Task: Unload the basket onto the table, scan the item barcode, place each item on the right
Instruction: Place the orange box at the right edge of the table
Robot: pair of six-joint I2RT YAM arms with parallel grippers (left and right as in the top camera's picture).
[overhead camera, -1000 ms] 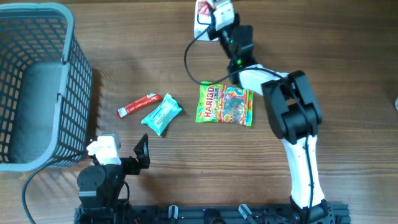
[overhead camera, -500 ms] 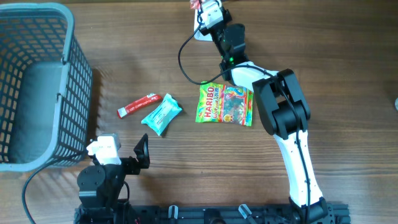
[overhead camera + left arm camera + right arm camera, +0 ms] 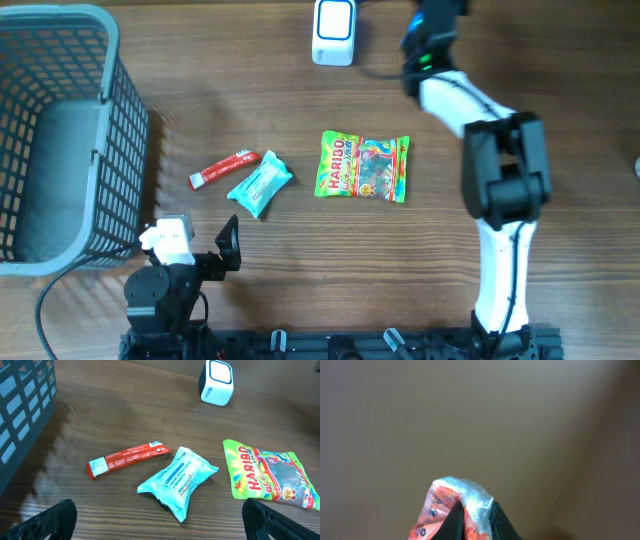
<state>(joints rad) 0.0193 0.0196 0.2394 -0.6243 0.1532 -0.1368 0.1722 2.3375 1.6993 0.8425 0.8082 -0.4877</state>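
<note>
My right gripper holds the packet and will swing to the right in the overhead view, away from the scanner [image 3: 333,20], and go down to release it, because the tabletop is bare there.
In the right wrist view my right gripper [image 3: 475,514] is shut on a crinkled red-and-white packet [image 3: 451,496], lifted in front of a blank brown background. Overhead, the right arm [image 3: 452,88] reaches past the top edge, so its gripper and the packet are cut off there. The white barcode scanner [image 3: 333,20] [image 3: 217,382] stands at the far middle of the table, left of that arm. My left gripper [image 3: 162,524] is open and empty, low at the near left, facing the items on the table.
A Haribo bag [image 3: 363,167] [image 3: 272,472], a teal packet [image 3: 259,183] [image 3: 179,480] and a red stick pack [image 3: 224,169] [image 3: 127,458] lie mid-table. A grey-blue plastic basket [image 3: 100,150] [image 3: 25,400] stands at the left.
My right arm has swung from over the scanner to the right and beyond the top edge, taking the packet with it; the scanner now shows uncovered. The left arm has not moved.
</note>
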